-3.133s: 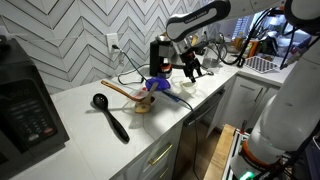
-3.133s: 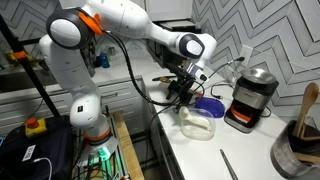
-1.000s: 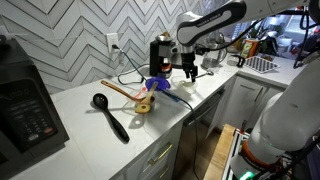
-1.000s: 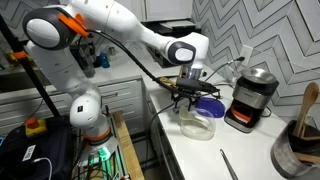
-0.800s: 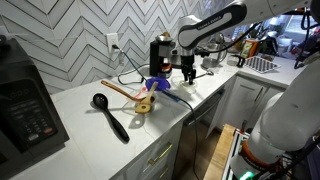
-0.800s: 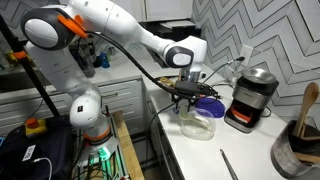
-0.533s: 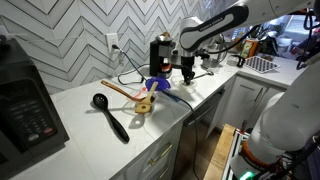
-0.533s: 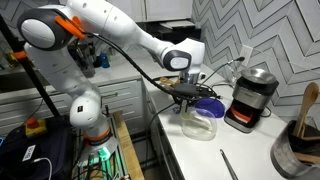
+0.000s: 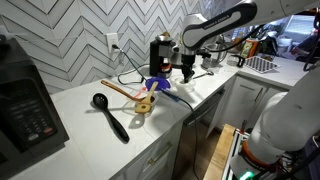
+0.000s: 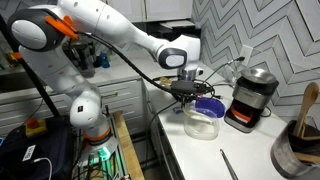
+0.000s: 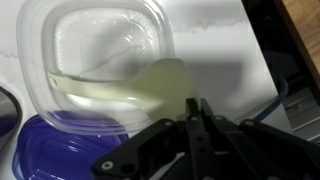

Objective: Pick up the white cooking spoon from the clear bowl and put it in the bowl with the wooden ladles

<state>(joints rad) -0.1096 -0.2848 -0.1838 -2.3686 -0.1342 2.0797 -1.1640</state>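
I should next lift the held spoon (image 11: 150, 88) with my gripper, swing it toward the microwave to the bowl with the wooden ladles, then lower and release it.
In the wrist view the white cooking spoon (image 11: 150, 88) lies across the clear bowl (image 11: 45, 70), with its handle inside and its pale head over the rim onto the counter. My gripper (image 11: 194, 103) is shut, its black fingertips pressed together on the near edge of the spoon's head. In both exterior views the gripper (image 9: 186, 74) (image 10: 190, 102) points straight down over the clear bowl (image 10: 201, 124). The dark grey crock (image 9: 143, 106) holding the wooden ladles (image 9: 122, 90) stands further along the counter, apart from the gripper.
A purple bowl (image 9: 158, 84) (image 11: 60, 150) sits right beside the clear bowl. A black ladle (image 9: 110, 115) lies on the counter near the wooden ladles. A black coffee machine (image 9: 160, 55) (image 10: 250, 95) stands by the wall. A microwave (image 9: 25, 105) fills one counter end.
The jaws have closed from wide open to shut at the spoon's head. The arm has stayed over the clear bowl, moving a little down and sideways.
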